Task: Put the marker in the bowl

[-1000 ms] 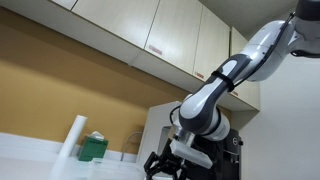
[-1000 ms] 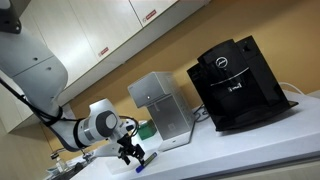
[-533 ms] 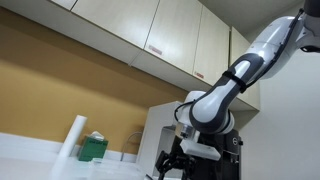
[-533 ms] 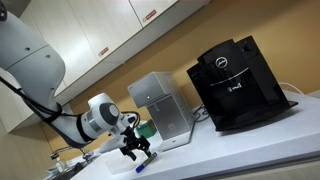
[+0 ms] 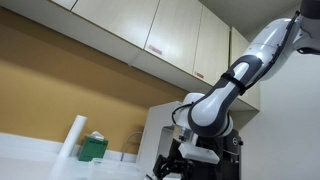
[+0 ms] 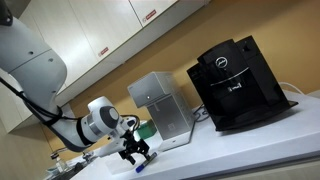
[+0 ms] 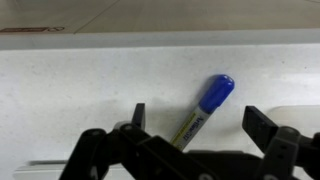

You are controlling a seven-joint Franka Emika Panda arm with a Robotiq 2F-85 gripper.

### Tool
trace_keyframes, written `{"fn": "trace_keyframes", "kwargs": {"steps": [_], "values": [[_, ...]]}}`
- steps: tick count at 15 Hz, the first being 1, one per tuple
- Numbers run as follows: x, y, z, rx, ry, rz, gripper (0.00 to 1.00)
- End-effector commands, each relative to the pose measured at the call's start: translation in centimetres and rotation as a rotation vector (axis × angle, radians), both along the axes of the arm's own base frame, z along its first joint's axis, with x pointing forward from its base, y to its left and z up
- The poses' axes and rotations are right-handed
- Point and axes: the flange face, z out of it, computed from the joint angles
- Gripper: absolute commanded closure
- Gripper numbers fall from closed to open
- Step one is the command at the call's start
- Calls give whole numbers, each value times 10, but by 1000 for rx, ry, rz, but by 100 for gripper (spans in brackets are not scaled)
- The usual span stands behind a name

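The marker already lies between my open fingers, so my gripper needs to go down slightly over it next and close on its grey body (image 6: 140,168) (image 7: 189,128) beside the blue cap.
In the wrist view the marker (image 7: 204,108), blue-capped with a grey labelled barrel, lies slantwise on the white counter between my open gripper's (image 7: 200,122) fingers, touching neither. Its lower end is hidden behind the gripper body. In an exterior view the marker (image 6: 139,166) shows as a small blue stick on the counter just below the gripper (image 6: 133,154). In both exterior views the gripper hangs low over the counter (image 5: 170,166). No bowl is in view.
A black coffee machine (image 6: 237,82) and a silver box-shaped appliance (image 6: 160,107) stand on the white counter (image 6: 230,150). A green item (image 5: 93,147) and a white roll (image 5: 73,137) stand by the wall. Cabinets (image 5: 150,30) hang overhead.
The gripper moved a little, level, over the marker, which still lies free on the counter; in the last half second almost nothing moved.
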Motion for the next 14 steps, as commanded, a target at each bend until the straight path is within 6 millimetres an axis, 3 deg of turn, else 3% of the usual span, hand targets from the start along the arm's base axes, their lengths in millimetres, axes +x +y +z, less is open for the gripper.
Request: {"fn": "trace_keyframes", "kwargs": {"steps": [1,11,12,13,14], "values": [[2,5,2,-17,-20,1,0],[8,22,-13,-77,-32,-10,0],[8,25,-14,-75,-31,-15,25],[9,27,-16,-75,-32,-18,26],[10,28,-17,-71,-31,-24,34]]}}
